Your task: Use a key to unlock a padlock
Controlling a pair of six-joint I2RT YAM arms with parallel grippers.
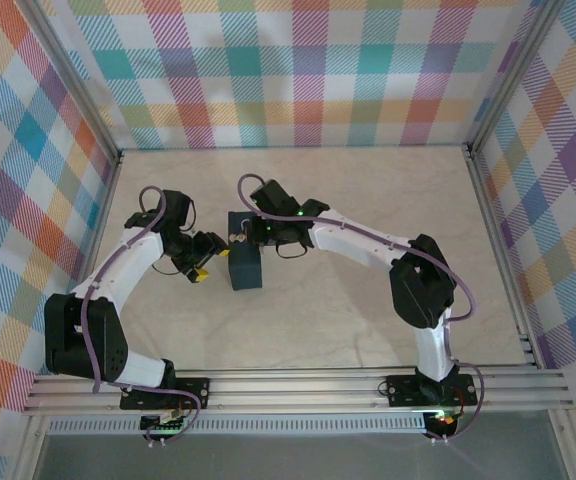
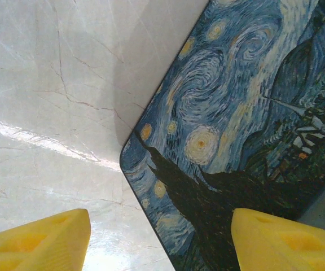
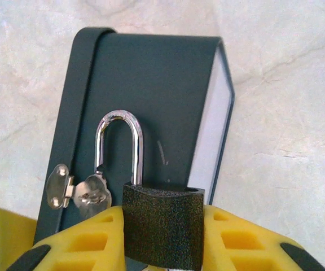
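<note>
The shackle's one leg is free of the padlock's body, so my right gripper will take the padlock away from the box, down to the bare tabletop, and release it.
The padlock (image 3: pixel 162 217) has a dark speckled body, and my right gripper (image 3: pixel 163 240) is shut on it between its yellow fingers (image 3: pixel 86 240). Its silvery shackle (image 3: pixel 120 141) stands up with the left leg free of the body, its tip hanging by the metal hasp (image 3: pixel 66 191) on the dark box (image 3: pixel 162 79). The key is hidden. In the top view the right gripper (image 1: pixel 236 238) is at the box's far end. My left gripper (image 2: pixel 159 240) is open, its yellow fingertips (image 2: pixel 38 240) straddling a corner of the swirl-patterned box face (image 2: pixel 241 113).
The box (image 1: pixel 245 268) stands mid-table between the two arms on a pale marble-look surface (image 1: pixel 348 320). Checked walls close in the back and both sides. The left gripper (image 1: pixel 201 260) sits just left of the box.
</note>
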